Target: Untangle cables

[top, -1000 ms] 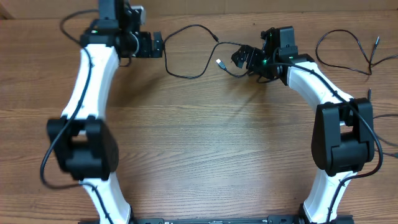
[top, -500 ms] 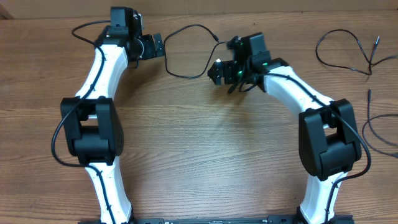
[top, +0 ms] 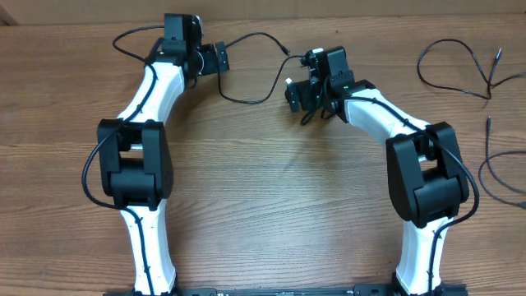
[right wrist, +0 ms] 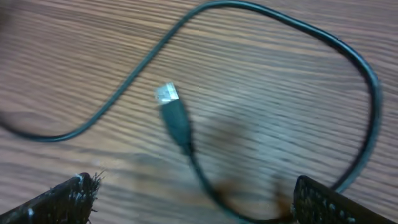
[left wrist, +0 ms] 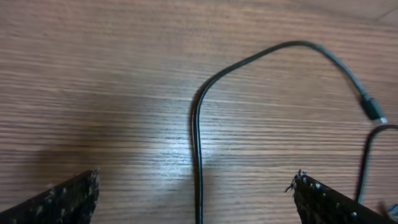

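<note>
The plug still lies below and a little outward of my right gripper's open fingers, so that gripper will next move down and slightly outward onto the black rear end of the silver-tipped plug [top: 289, 81].
A thin black cable [top: 261, 34] lies in a loose loop at the back of the table, between my two grippers. Its silver-tipped plug [top: 289, 81] lies just in front of my right gripper [top: 294, 93]. My left gripper [top: 217, 59] is open at the loop's left end. In the left wrist view the cable [left wrist: 198, 143] runs straight between the open fingers [left wrist: 68, 200], untouched. In the right wrist view the plug [right wrist: 168, 94] lies below and a little beyond the open gripper's [right wrist: 196, 190] fingers [right wrist: 329, 200], blurred.
Two more thin black cables lie at the right: one looped at the back right [top: 460, 66], one at the right edge [top: 491, 164]. The wooden table [top: 263, 205] ends at a pale strip along the back.
My left gripper has moved right along the back edge. My right gripper has moved left, over the silver-tipped plug. The cable has stayed in place.
</note>
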### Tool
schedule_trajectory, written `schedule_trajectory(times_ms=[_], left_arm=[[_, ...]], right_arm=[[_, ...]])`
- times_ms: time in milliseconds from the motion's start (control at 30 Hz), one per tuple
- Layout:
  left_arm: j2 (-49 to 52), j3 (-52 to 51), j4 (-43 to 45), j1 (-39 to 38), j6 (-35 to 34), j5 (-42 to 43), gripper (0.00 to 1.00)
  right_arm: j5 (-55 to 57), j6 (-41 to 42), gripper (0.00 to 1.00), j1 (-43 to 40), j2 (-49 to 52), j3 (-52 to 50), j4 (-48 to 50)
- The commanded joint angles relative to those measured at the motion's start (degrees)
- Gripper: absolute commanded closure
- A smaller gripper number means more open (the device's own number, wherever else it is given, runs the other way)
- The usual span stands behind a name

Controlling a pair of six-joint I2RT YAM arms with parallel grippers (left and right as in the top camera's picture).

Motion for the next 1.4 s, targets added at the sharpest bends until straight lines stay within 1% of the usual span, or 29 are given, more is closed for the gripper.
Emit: schedule_trajectory(times_ms=[0, 33, 100, 200, 233, 267, 300, 467, 567, 667, 733, 767, 800, 833, 867, 900, 933, 1000, 1033, 1100, 1233, 1367], left_arm=[[2.60, 0.09, 1.01, -0.63, -0.94, -1.38, 0.00], [2.82, 0.09, 1.18, -0.72, -0.94, -1.40, 0.01], [3.61, 0.09, 1.66, -0.85, -0.96, -2.29, 0.07], [4.79, 0.09, 2.80, -0.96, -1.05, -2.58, 0.21], [5.51, 0.09, 3.28, -1.05, -1.40, -2.62, 0.28], [5.99, 0.09, 3.58, -1.11, -1.57, -2.60, 0.33], [6.54, 0.09, 3.98, -1.16, -1.62, -2.60, 0.35], [9.31, 0.09, 6.01, -2.03, -2.03, -2.56, 0.35], [10.16, 0.09, 7.26, -2.84, -2.05, -2.36, 0.32], [10.27, 0.09, 8.11, -3.58, -2.01, -2.40, 0.29], [10.27, 0.09, 9.01, -4.09, -2.03, -2.40, 0.30], [10.27, 0.09, 9.40, -4.20, -2.03, -2.40, 0.33], [10.27, 0.09, 9.64, -4.33, -2.05, -2.40, 0.38], [10.27, 0.09, 9.90, -4.52, -2.05, -2.40, 0.46], [10.27, 0.09, 10.10, -4.70, -2.05, -2.43, 0.53], [10.27, 0.09, 10.29, -4.87, -2.03, -2.45, 0.60], [10.27, 0.09, 10.47, -4.98, -2.03, -2.45, 0.67], [10.27, 0.09, 10.62, -5.09, -2.05, -2.45, 0.82], [10.27, 0.09, 10.58, -5.16, -2.05, -2.43, 0.88], [10.27, 0.09, 10.51, -5.27, -2.05, -2.43, 0.95], [10.27, 0.09, 10.54, -5.51, -2.89, -0.90, 0.96], [10.27, 0.13, 11.13, -5.84, -2.91, 6.14, 0.96]], right_arm=[[1.55, -0.72, 0.00, -0.81, 1.79, 1.40, 1.07], [1.55, -0.92, 0.00, -0.81, 2.29, 1.40, 1.49], [1.36, -1.53, 0.00, -0.81, 3.10, 1.40, 2.38], [0.98, -1.53, 0.00, -0.81, 4.17, 1.40, 3.67], [0.07, -1.53, 0.00, -0.79, 4.74, 1.40, 4.04], [-0.94, -1.53, 0.01, -0.79, 5.14, 1.40, 4.28], [-1.46, -1.53, 0.01, -0.79, 5.38, 1.40, 4.37], [-2.51, -1.62, 0.03, -0.74, 7.10, 1.40, 6.69], [-3.37, -3.30, 0.04, -0.72, 7.82, 1.40, 8.11], [-3.65, -3.89, 0.09, -0.74, 8.76, 1.40, 8.61], [-4.85, -3.87, 0.16, -0.72, 9.51, 1.40, 8.41], [-5.57, -3.87, 0.20, -0.72, 9.79, 1.40, 8.28], [-6.49, -3.87, 0.24, -0.72, 10.01, 1.40, 8.02], [-7.39, -3.87, 0.28, -0.72, 10.27, 1.40, 7.67], [-7.96, -3.87, 0.35, -0.72, 10.29, 1.40, 7.50], [-8.46, -3.87, 0.53, -0.72, 10.32, 1.40, 7.17], [-8.57, -3.85, 0.68, -0.70, 10.32, 1.38, 6.95], [-8.57, -3.85, 0.96, -0.55, 10.32, 1.38, 6.67], [-8.55, -3.85, 0.96, -0.42, 10.32, 1.38, 6.54], [-8.55, -3.85, 0.96, -0.13, 10.32, 1.38, 6.14], [-8.50, -3.82, 0.96, 0.46, 10.32, 1.40, 5.88], [-8.50, 0.20, 0.96, 0.44, 10.29, 1.40, 6.38]])
